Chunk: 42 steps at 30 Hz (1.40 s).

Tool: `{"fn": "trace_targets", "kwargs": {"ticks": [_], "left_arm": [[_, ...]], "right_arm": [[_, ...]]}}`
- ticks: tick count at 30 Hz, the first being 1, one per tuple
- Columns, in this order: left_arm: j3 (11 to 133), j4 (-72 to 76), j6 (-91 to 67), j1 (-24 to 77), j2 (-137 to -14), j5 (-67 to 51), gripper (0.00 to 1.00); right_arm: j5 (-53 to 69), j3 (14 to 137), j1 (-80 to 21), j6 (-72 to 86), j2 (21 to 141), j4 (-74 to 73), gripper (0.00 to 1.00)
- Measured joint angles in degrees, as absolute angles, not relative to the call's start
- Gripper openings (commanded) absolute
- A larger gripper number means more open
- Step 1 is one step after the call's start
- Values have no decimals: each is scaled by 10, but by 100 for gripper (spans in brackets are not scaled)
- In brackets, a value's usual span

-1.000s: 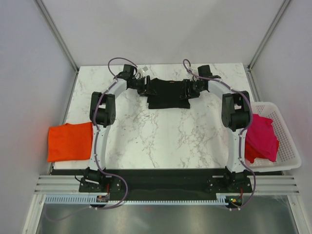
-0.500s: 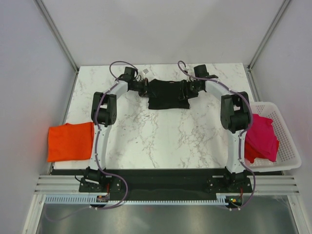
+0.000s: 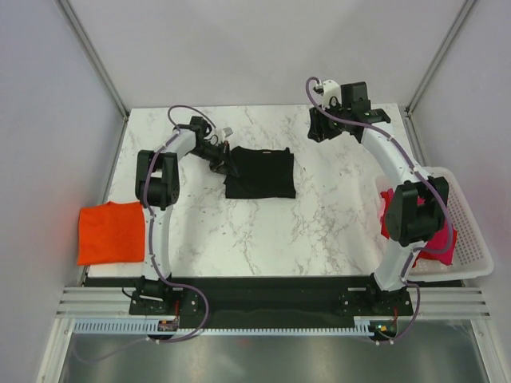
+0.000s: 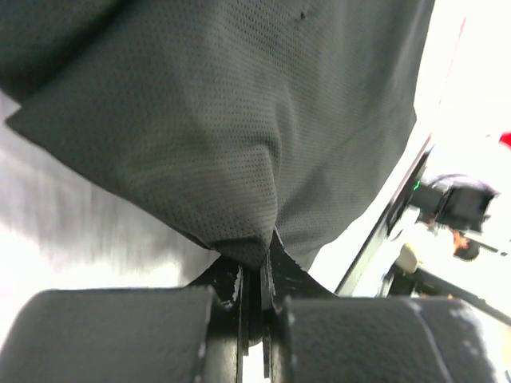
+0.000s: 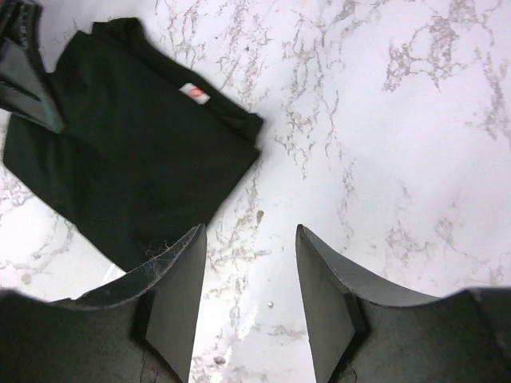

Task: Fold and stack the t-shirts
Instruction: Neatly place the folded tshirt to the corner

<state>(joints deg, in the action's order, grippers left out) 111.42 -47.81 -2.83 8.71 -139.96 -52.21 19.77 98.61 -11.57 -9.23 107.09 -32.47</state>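
Note:
The robot's left gripper is to carry the black t-shirt (image 3: 260,172) to the left in the top view and back next, and let go of it over the orange t-shirt (image 3: 112,231), which already lies flat.
The black t-shirt (image 3: 260,172) lies folded in a rough square on the marble table (image 3: 263,231), its white neck label (image 5: 194,92) facing up. My left gripper (image 3: 224,162) is shut on the shirt's left edge. In the left wrist view, a fold of black cloth (image 4: 239,120) is pinched between the closed jaws (image 4: 257,257). My right gripper (image 3: 317,128) hangs open above the back right of the table, away from the shirt, with bare marble between its fingers (image 5: 180,295). The orange t-shirt (image 3: 112,231) lies at the table's left edge. The magenta t-shirt (image 3: 437,231) sits in the basket.
A white slatted basket (image 3: 473,239) stands at the right edge of the table, with the right arm's elbow (image 3: 411,211) over it. Grey walls close in the back and both sides.
The left gripper has shut on the black shirt's left edge and drawn it nearer and leftward. The right gripper has let go and swung up towards the back right.

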Motion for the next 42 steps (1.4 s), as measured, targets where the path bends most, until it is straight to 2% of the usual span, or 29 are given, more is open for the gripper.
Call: {"fn": "trace_targets", "kwargs": {"ticks": [10, 16, 21, 26, 42], "left_arm": [[897, -635, 133, 72, -1220, -401, 2], [762, -672, 180, 65, -1051, -320, 2], [689, -696, 208, 20, -942, -268, 2], [667, -730, 230, -34, -866, -224, 2], [681, -766, 318, -194, -717, -125, 2]], "right_arm": [[217, 895, -93, -127, 983, -348, 56], [235, 830, -93, -139, 869, -359, 56], [250, 783, -93, -138, 770, -357, 56], [260, 746, -93, -137, 730, -356, 56], [282, 697, -93, -116, 709, -329, 56]]}}
